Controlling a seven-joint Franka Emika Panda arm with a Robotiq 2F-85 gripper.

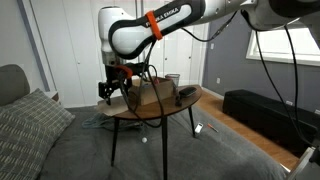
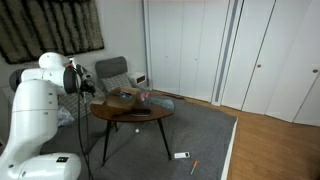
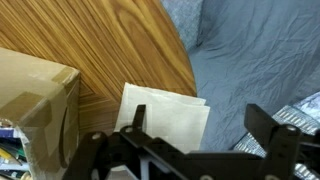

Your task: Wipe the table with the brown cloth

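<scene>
I should first move my gripper down and farther over the brown cloth, to get the cloth's outer edge between my open fingers.
The small oval table has a dark reddish-brown wooden top and thin black legs, and shows in both exterior views. In the wrist view the brown cloth, pale tan and roughly square, lies flat at the table's edge beside the cardboard box. My gripper is open and hovers above the cloth, one finger over it and the other past the table's edge. It holds nothing. In the exterior views the gripper is at one end of the table, and in the first the cloth can be seen there under it, slightly over the table's edge.
A tan cardboard box stands on the table next to the cloth. A dark object lies at the table's other end. Grey carpet surrounds the table. A grey armchair stands behind it.
</scene>
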